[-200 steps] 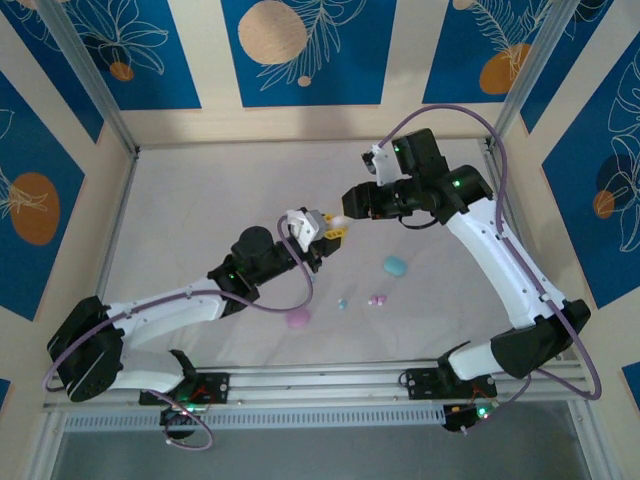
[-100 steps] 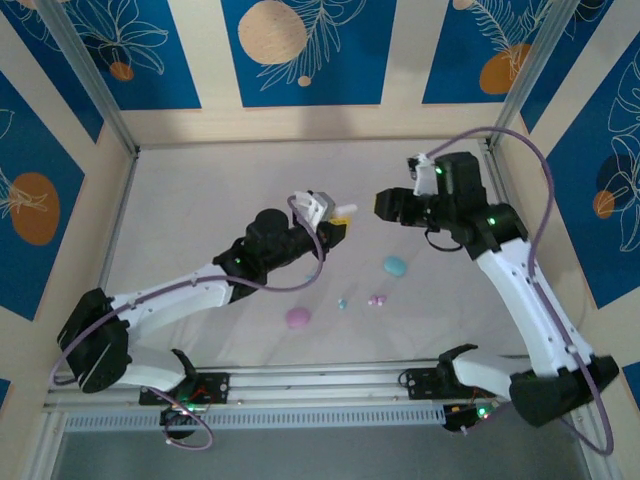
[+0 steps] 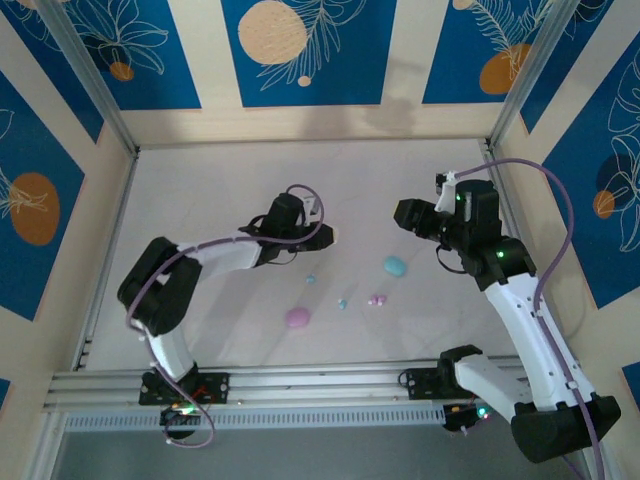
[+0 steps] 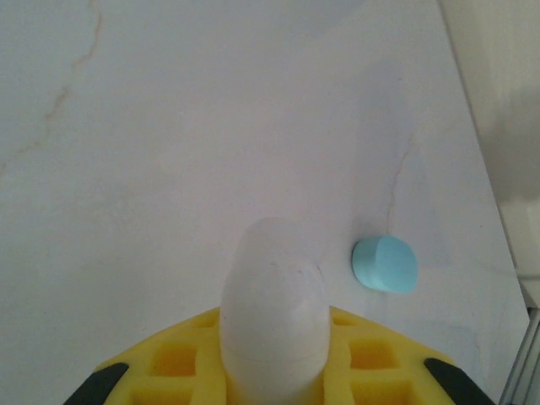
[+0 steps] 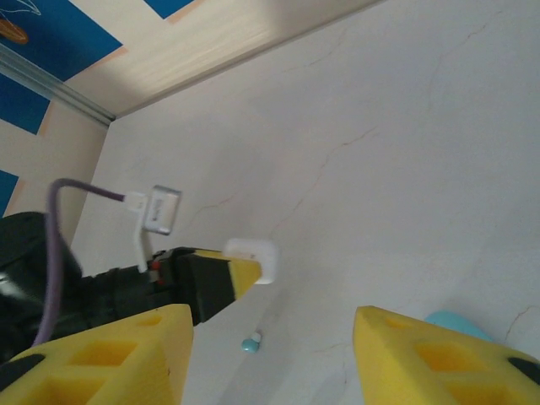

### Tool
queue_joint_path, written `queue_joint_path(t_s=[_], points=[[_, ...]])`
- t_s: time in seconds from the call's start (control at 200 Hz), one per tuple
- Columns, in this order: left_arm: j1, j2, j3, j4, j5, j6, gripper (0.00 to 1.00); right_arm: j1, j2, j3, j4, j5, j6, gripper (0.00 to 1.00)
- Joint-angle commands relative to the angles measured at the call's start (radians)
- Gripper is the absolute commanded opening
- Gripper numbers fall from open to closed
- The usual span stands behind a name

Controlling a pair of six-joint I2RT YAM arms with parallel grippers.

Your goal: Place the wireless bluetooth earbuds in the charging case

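I should next lower my left gripper onto the bare tabletop outward of the nearest teal earbud and release the white case [image 4: 274, 321], as that spot is clear of earbuds.
My left gripper [image 3: 318, 236] is shut on a white pebble-shaped charging case [image 4: 274, 321], which stands up between its yellow pads [image 4: 363, 359]. My right gripper [image 3: 405, 213] hangs open to the right of it with nothing between its fingers [image 5: 143, 354]. In the right wrist view the white case [image 5: 251, 258] sticks out of the left gripper's tip. On the table lie tiny earbuds: a teal one [image 3: 311, 278] just below the left gripper, another teal one [image 3: 342, 303] and a pink one [image 3: 377, 299].
A teal case [image 3: 395, 266] lies shut on the table below the right gripper, also seen as the teal case [image 4: 385, 264] in the left wrist view. A pink case [image 3: 297, 318] lies nearer the front rail. Walls close the table at the back and sides.
The right gripper has pulled back to the right, away from the white case. The left arm has swung its elbow back and right, still holding the case.
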Motion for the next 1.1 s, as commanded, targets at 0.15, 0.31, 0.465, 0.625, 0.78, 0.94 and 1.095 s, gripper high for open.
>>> queue_joint_path(t_s=[0.15, 0.31, 0.465, 0.625, 0.78, 0.94, 1.095], points=[[0.025, 0.148, 0.181, -0.146, 0.023, -0.073, 0.08, -0.006, -0.006, -0.037, 0.048, -0.053, 0.010, 0.54], [0.042, 0.200, 0.216, -0.174, -0.001, -0.080, 0.11, -0.007, 0.012, -0.044, 0.042, -0.068, 0.016, 0.54], [0.070, 0.227, 0.240, -0.243, 0.027, -0.050, 0.13, -0.028, 0.083, 0.015, -0.031, -0.210, 0.016, 0.54], [0.092, 0.232, 0.236, -0.271, 0.014, -0.031, 0.18, -0.035, 0.202, 0.084, -0.127, -0.313, -0.012, 0.58], [0.105, 0.243, 0.249, -0.307, -0.005, -0.015, 0.32, -0.040, 0.305, 0.143, -0.245, -0.297, -0.078, 0.59], [0.111, 0.221, 0.255, -0.365, -0.061, 0.026, 0.44, -0.068, 0.358, 0.108, -0.266, -0.230, -0.131, 0.61], [0.115, 0.198, 0.265, -0.427, -0.118, 0.066, 0.51, -0.118, 0.395, 0.054, -0.233, -0.250, -0.139, 0.62]])
